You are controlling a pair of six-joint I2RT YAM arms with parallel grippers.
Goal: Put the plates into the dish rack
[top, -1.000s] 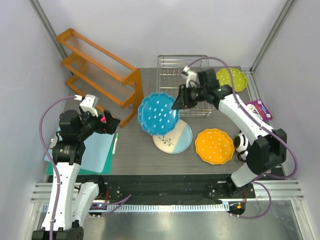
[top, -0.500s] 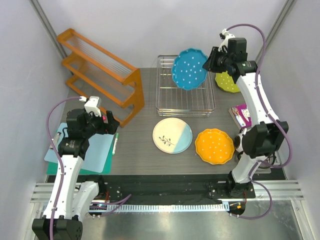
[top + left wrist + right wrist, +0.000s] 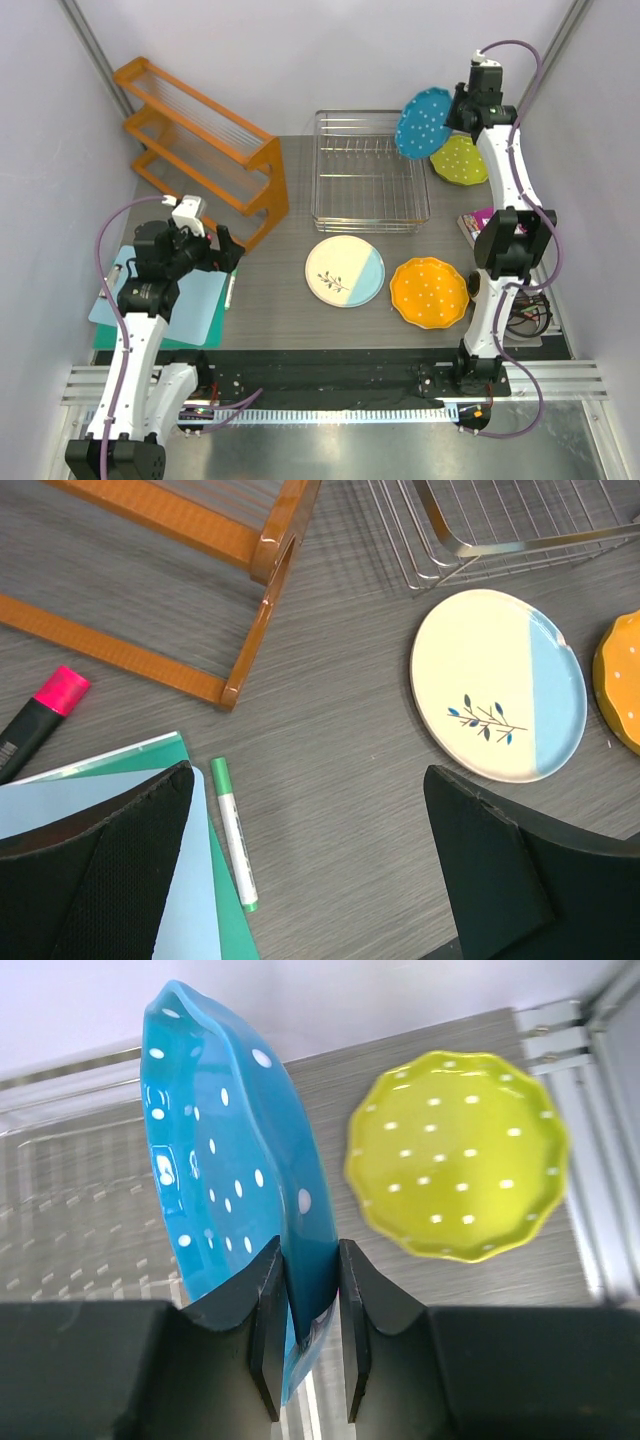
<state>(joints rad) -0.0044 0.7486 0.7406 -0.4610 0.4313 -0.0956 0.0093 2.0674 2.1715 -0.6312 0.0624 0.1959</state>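
Note:
I should next move my right gripper down and to the left in the top view, to the rack's empty end slots, and release the blue dotted plate.
My right gripper (image 3: 306, 1290) is shut on the rim of the blue dotted plate (image 3: 225, 1170) and holds it on edge, high above the right end of the silver wire dish rack (image 3: 370, 170). The plate also shows in the top view (image 3: 422, 122) beside my right gripper (image 3: 457, 113). The lime-green plate (image 3: 460, 160) lies flat right of the rack; it also shows in the right wrist view (image 3: 460, 1155). The cream and light-blue leaf plate (image 3: 345, 271) and the orange plate (image 3: 429, 292) lie in front of the rack. My left gripper (image 3: 310, 810) is open and empty, left of the leaf plate (image 3: 498, 685).
An orange slatted shelf (image 3: 200, 140) stands at the back left. Green and blue sheets (image 3: 165, 300), a green marker (image 3: 233, 832) and a pink marker (image 3: 40, 720) lie under my left arm. A purple packet (image 3: 476, 222) lies at the right edge.
My right arm has swung the blue plate from above the table's middle up and to the back right, turning it on edge. The left gripper has barely moved.

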